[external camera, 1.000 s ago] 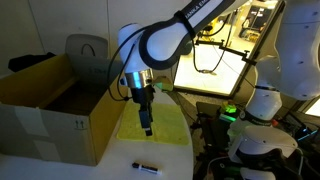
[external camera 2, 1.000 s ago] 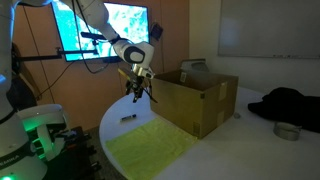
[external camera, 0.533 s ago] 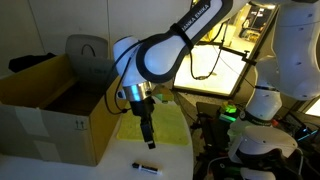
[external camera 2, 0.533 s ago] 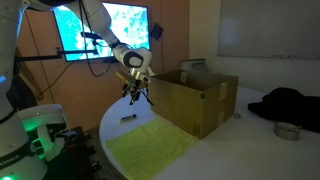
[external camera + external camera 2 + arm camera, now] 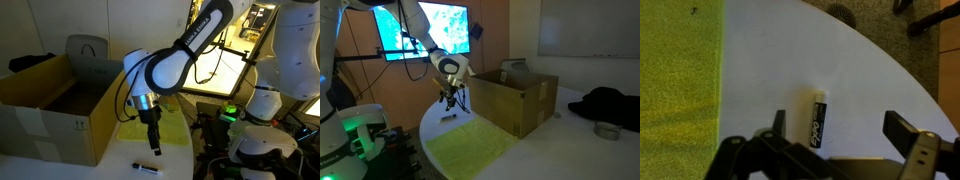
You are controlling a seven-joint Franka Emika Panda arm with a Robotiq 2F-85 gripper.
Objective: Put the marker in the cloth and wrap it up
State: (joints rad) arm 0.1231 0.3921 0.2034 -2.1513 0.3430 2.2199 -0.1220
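My gripper should next move down around the middle of the marker (image 5: 147, 168) (image 5: 817, 124). The marker is below my open fingers, which are still too high to pinch it.
The marker (image 5: 818, 120) is a short black stick with a white end, lying on the white table in the wrist view, near the left fingertip (image 5: 778, 122). It also shows as a small dark stick in both exterior views (image 5: 147, 166) (image 5: 449, 118). The yellow cloth (image 5: 675, 90) lies flat beside it, spread on the table (image 5: 470, 145) (image 5: 176, 128). My gripper (image 5: 840, 125) hangs open just above the marker (image 5: 154, 146) (image 5: 448, 103), holding nothing. The marker sits between the jaws, off to the left side.
A large open brown cardboard box (image 5: 50, 110) (image 5: 515, 100) stands on the round white table (image 5: 790, 50) next to the cloth. The table's curved edge (image 5: 902, 75) runs close to the marker. A dark garment and a roll of tape (image 5: 606, 129) lie at the far end.
The arm has swung away from over the cloth and come down toward the marker near the table's edge. The jaws have stayed open.
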